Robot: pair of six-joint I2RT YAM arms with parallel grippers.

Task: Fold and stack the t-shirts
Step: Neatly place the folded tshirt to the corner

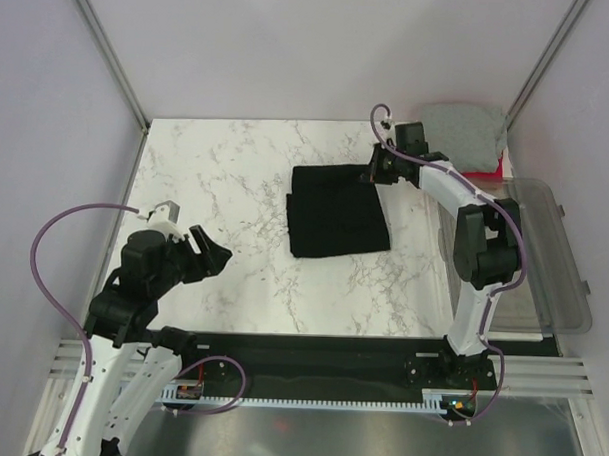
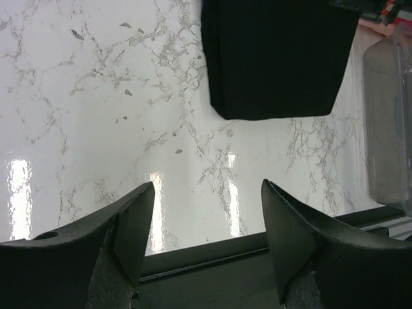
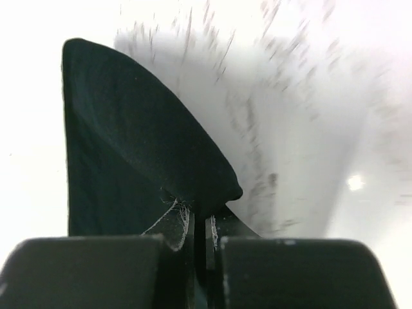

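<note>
The grey t-shirt is on top of a stack to the right of my right gripper in the top view. I will lift the black t-shirt over it next, lower it and let it go.
A plain black t-shirt (image 1: 337, 211) lies folded into a rectangle in the middle of the marble table; the left wrist view shows its near part (image 2: 277, 58). My right gripper (image 1: 376, 171) is at its far right corner, shut on a pinch of the black cloth (image 3: 148, 154), which bulges up from between the fingers. A folded heather grey t-shirt (image 1: 464, 134) sits on a red-pink one (image 1: 484, 170) at the far right. Near the table's left front, my left gripper (image 1: 212, 253) hangs open and holds nothing, its fingertips (image 2: 138, 212) apart over bare marble.
A clear plastic bin (image 1: 544, 256) stands along the right side of the table; its wall (image 2: 386, 122) also shows in the left wrist view. Grey walls close in the table at the back and sides. A black rail (image 1: 320, 349) runs along the near edge.
</note>
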